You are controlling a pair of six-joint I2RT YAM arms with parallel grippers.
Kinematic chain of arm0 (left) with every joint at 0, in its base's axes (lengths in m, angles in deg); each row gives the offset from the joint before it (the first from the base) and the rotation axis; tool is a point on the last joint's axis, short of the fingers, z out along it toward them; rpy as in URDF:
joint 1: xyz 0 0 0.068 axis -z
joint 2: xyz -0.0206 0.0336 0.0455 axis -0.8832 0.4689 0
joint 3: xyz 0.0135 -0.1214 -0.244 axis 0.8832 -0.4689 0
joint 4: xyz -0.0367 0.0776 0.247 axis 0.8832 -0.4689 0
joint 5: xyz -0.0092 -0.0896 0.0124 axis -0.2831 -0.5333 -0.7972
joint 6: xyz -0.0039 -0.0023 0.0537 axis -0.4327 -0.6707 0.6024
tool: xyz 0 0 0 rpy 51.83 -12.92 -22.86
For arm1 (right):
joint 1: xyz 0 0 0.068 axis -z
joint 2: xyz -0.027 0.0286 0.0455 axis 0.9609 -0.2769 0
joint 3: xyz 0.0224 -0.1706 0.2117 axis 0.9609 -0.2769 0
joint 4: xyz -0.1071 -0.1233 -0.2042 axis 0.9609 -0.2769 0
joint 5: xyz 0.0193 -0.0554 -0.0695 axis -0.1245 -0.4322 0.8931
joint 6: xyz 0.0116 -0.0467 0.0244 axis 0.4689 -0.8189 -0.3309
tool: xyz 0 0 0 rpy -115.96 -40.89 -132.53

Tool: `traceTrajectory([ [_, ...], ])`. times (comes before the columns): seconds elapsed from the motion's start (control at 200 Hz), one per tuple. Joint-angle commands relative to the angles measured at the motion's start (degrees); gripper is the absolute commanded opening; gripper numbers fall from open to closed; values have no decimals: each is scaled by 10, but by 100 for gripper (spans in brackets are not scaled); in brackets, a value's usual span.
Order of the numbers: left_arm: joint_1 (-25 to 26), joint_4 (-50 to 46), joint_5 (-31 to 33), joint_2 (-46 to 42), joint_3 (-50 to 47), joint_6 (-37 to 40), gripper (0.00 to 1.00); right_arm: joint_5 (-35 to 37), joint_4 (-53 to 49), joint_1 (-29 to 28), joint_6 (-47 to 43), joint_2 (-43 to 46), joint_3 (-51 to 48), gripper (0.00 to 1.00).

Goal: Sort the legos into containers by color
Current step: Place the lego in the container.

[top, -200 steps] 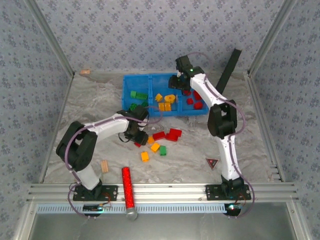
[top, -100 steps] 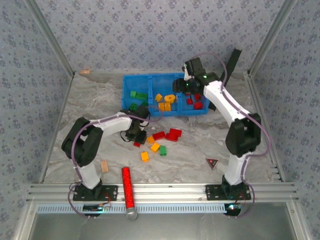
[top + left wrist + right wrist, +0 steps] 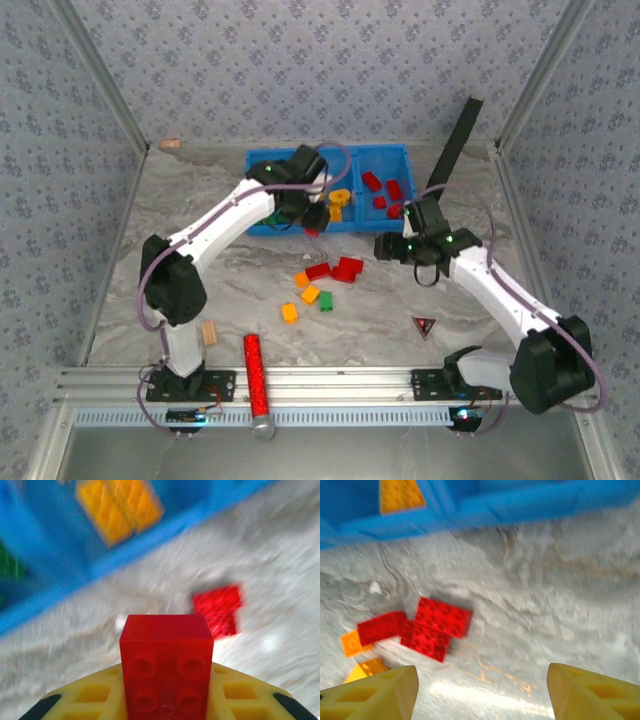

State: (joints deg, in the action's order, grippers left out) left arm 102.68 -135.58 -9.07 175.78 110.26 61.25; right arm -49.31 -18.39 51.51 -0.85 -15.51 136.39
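My left gripper will move past the orange legos and down into the blue bin's section of red legos to release its lego there, because that lego is red too.
My left gripper hangs over the front wall of the blue bin, shut on a small red lego. The left wrist view has that red lego upright between the yellow fingers, and another red lego lies on the table below. The bin's compartments hold green legos, orange legos and red legos. Loose red legos, orange ones and a green one lie mid-table. My right gripper is open above the table, right of them, with red legos ahead.
A long red glittery cylinder and a tan wooden block lie near the front edge. A black panel leans at the back right. A small triangular marker sits on the table near the right arm.
The left arm has lifted from the loose pile to the bin's front wall, carrying a red lego. The right arm has pulled back from the red compartment to above the table.
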Motion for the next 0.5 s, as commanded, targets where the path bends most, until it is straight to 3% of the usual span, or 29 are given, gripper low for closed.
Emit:
traceTrajectory([
  [0.0, 23, -45, -12, 81, 135, 18, 24, 13, 38, -5, 75, 75, -63, 71],
  [0.28, 49, -25, 25, 327, 496, -7, 22, 22, 27, -8, 165, 187, -174, 72],
  [0.495, 54, 115, 47, 382, 482, -49, 22, 21, 50, -19, 206, 207, -231, 72],
])
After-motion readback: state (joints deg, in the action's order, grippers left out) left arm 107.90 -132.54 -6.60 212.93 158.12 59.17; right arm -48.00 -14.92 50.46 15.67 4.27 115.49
